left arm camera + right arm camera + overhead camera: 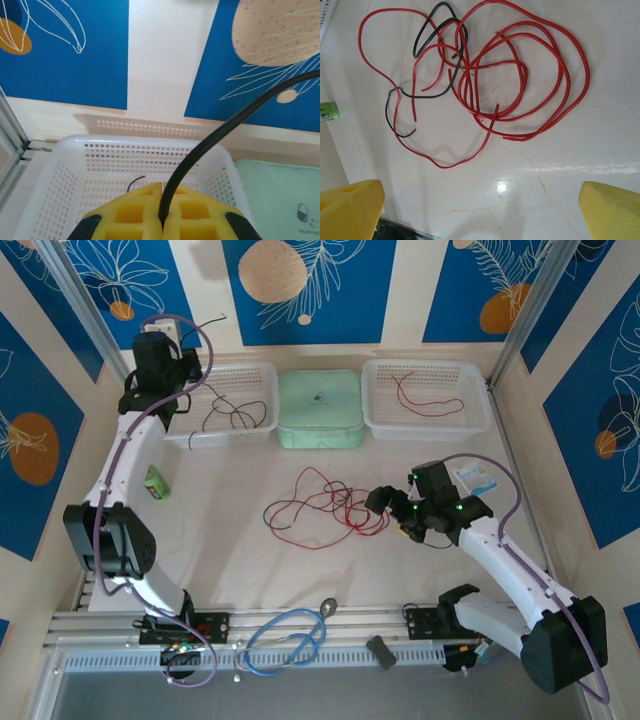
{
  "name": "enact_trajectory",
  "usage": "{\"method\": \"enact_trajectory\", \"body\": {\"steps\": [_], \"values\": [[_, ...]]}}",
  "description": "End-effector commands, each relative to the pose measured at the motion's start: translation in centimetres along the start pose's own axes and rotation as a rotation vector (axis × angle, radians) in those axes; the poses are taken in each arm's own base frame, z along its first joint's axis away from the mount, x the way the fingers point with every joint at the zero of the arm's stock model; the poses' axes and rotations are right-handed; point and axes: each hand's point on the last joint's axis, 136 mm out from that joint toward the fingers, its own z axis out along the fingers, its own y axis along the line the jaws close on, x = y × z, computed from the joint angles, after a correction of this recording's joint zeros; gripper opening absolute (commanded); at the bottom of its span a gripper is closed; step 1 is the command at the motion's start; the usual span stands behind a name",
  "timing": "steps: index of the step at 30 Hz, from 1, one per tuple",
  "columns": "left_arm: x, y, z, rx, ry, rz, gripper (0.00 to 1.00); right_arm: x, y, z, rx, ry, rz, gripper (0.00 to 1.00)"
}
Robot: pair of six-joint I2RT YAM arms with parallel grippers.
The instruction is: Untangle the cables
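Note:
The basket with other black cables is below my left gripper, so next my left gripper will lower this black cable into the basket's open top and let it go.
A loose tangle of thin red and black cables (325,505) lies on the white table in the middle, spread wide in the right wrist view (490,75). My right gripper (392,512) hovers just right of it, open, its yellow fingertips (350,210) far apart over bare table and nothing between them (480,215). My left gripper (183,358) is raised over the back left basket (225,405), shut on a black cable (225,127) that rises from between its pads (162,217). More black cables (232,418) lie in that basket. A red cable (425,395) lies in the right basket (372,410).
A mint-green lidded box (320,410) sits between the two baskets. A small green bottle (156,483) stands left of the tangle. At the near edge lie a light-blue looped cable (285,640), a metal spoon-like piece (328,607) and a grey block (381,651).

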Motion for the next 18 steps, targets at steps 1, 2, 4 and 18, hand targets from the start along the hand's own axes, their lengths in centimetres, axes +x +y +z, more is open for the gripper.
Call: {"method": "enact_trajectory", "body": {"steps": [1, 2, 4, 18], "values": [[-2.0, 0.0, 1.1, 0.027, -0.084, -0.011, 0.00, 1.0, -0.8, -0.3, 0.029, 0.023, -0.031, 1.00], [-1.4, 0.2, 1.8, 0.022, -0.075, -0.009, 0.00, 1.2, -0.8, -0.2, 0.031, 0.028, -0.030, 1.00], [0.0, 0.6, 3.0, 0.008, -0.049, -0.008, 0.00, 1.4, -0.9, -0.1, 0.034, 0.036, -0.032, 1.00], [15.8, 5.1, 10.2, -0.141, 0.326, -0.045, 0.00, 1.5, -1.1, -1.3, 0.113, 0.044, -0.075, 0.99]]}}
